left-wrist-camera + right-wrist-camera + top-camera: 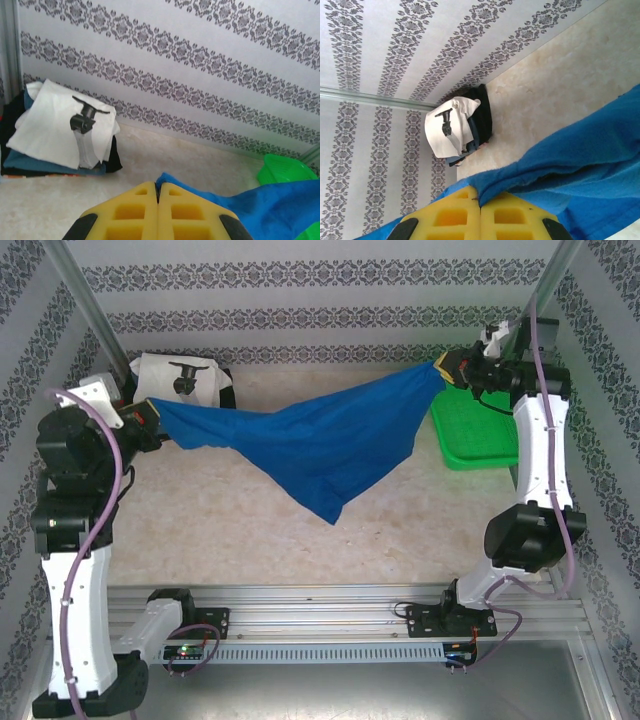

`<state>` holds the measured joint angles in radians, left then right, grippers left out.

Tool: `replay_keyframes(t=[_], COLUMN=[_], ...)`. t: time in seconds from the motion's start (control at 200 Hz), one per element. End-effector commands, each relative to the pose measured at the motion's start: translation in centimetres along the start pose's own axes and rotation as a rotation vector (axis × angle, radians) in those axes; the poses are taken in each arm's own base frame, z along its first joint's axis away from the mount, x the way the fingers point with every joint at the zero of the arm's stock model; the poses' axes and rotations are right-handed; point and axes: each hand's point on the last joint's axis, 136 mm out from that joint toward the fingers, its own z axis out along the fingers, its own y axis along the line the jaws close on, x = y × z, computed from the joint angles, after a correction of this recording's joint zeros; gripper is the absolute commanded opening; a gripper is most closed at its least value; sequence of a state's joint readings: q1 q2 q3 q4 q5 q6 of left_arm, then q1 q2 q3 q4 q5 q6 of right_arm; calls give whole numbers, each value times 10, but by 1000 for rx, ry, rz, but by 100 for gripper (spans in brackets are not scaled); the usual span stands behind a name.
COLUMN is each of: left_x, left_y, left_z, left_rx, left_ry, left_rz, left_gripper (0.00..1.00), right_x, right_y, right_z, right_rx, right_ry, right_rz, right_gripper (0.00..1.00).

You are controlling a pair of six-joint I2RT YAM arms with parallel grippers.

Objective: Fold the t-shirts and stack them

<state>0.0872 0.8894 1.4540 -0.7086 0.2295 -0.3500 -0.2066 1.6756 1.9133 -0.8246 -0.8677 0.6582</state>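
My right gripper lowers slightly and moves outward toward the back wall next and releases the shirt's corner there, as the open tabletop lies below the shirt.
A royal-blue t-shirt (pixel 310 440) hangs stretched in the air between both arms, sagging to a point near the table's middle. My left gripper (pixel 150 412) is shut on its left corner, and the blue cloth (pixel 280 205) trails off to the right from between the yellow fingers (pixel 135 212). My right gripper (pixel 447 364) is shut on the shirt's far right corner, where blue cloth (pixel 570 160) comes out of the closed yellow fingers (pixel 510 215). A stack of folded t-shirts (pixel 185 382) with a white one on top (pixel 60 125) lies at the back left.
A green plastic basket (pixel 478 430) sits at the back right under the right arm, its edge (pixel 282 170) also seen from the left wrist. Patterned walls close in the back and sides. The beige tabletop (pixel 220 530) stretches below the hanging shirt.
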Motion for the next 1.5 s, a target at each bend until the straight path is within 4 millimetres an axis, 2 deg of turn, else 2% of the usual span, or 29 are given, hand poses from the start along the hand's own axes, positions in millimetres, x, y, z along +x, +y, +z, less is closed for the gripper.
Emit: replay_keyframes(t=[0.0, 0.07, 0.145, 0.24, 0.27, 0.315, 0.355, 0.405, 0.46, 0.51, 0.57, 0.679, 0.764, 0.849, 0.909, 0.979, 1.104, 1.229, 1.354, 1.494], left_x=[6, 23, 42, 66, 73, 83, 92, 99, 101, 100, 98, 100, 99, 102, 105, 107, 107, 106, 107, 110], left_y=[-2, 1, 10, 29, 35, 45, 53, 61, 70, 75, 78, 77, 74, 72, 71, 68, 67, 67, 66, 69], left_z=[-3, 1, 4, 6, 7, 12, 17, 22, 26, 29, 36, 55, 66, 74, 80, 85, 90, 92, 90, 86], left_rx=[30, 36, 14, -60, -83, -125, -157, -190, -230, -261, -272, -255, -224, -207, -194, -173, -161, -159, -156, -168], left_ry=[-6, 37, 63, 90, 99, 119, 138, 150, 145, 135, 132, 156, 147, 160, 176, 192, 196, 195, 196, 197], left_rz=[-41, -81, -116, -137, -143, -152, -156, -160, -159, -158, -149, -156, -172, -171, -167, -158, -151, -141, -136, -132], left_gripper=[0, 0, 0, 0, 0, 0, 0, 0, 0, 0, 0, 0, 0, 0, 0, 0, 0, 0, 0, 0], right_x=[0, -1, -3, -5, -11, -20, -24, -26, -18, 1, 38, 129, 206, 283, 324, 366, 412, 447, 458, 453], right_y=[-17, -29, -38, -43, -42, -36, -33, -25, -2, 18, 29, 31, 13, -18, -40, -47, -71, -81, -94, -115], right_z=[11, 34, 67, 133, 153, 184, 206, 220, 217, 206, 188, 151, 134, 133, 138, 149, 171, 191, 204, 212], right_rx=[100, 168, 232, 191, 171, 118, 86, 60, 41, 62, 108, 124, 93, 106, 141, 111, 153, 180, 239, 341], right_ry=[41, 103, 153, 213, 199, 167, 140, 115, 109, 126, 204, 367, 488, 654, 731, 795, 891, 959, 975, 951], right_rz=[-11, -24, -63, -55, -72, -104, -106, -113, -184, -294, -383, -443, -393, -372, -398, -492, -643, -766, -829, -879], right_gripper=[0, 0, 0, 5, 11, 31, 36, 41, 51, 56, 58, 62, 65, 65, 64, 65, 64, 64, 62, 61])
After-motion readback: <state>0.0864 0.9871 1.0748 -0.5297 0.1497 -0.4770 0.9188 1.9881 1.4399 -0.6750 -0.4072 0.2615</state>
